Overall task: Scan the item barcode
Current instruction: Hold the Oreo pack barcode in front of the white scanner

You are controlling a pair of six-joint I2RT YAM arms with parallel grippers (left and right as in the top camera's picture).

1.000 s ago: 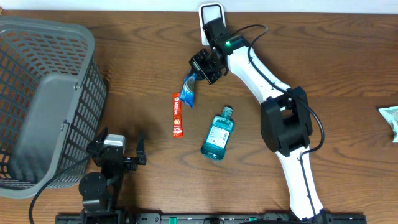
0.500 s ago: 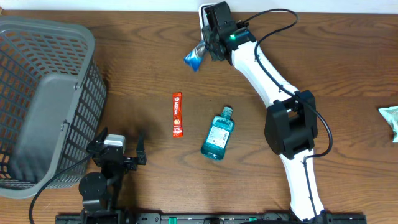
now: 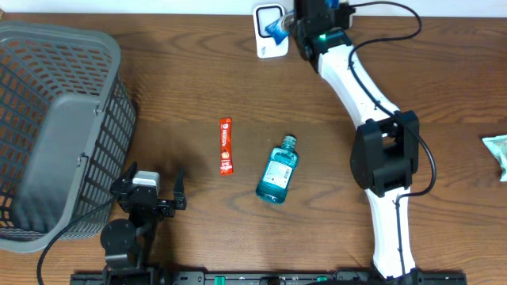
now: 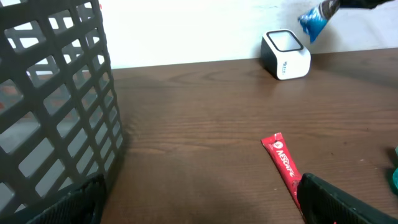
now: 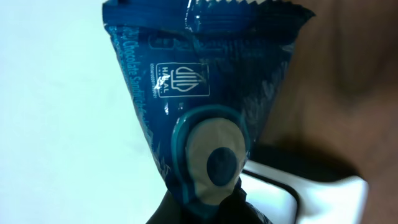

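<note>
Bare tabletop beside the pale packet lies below my right gripper and to its right in the overhead view, so I should swing there, lower and release the packet.
A blue snack packet hangs at the table's far edge, just over the white barcode scanner. My right gripper is shut on the packet's upper end. In the right wrist view the packet fills the frame above the gripper, with the scanner behind it. From the left wrist view the packet shows above and to the right of the scanner. My left gripper rests near the front edge beside the basket, and stands open with nothing between its fingers.
A grey basket takes up the left side and stands close to the left gripper. A red sachet and a teal mouthwash bottle lie mid-table. A pale packet sits at the right edge.
My right arm has carried the blue packet from mid-table up and back to the scanner at the far edge. The left arm has not moved.
</note>
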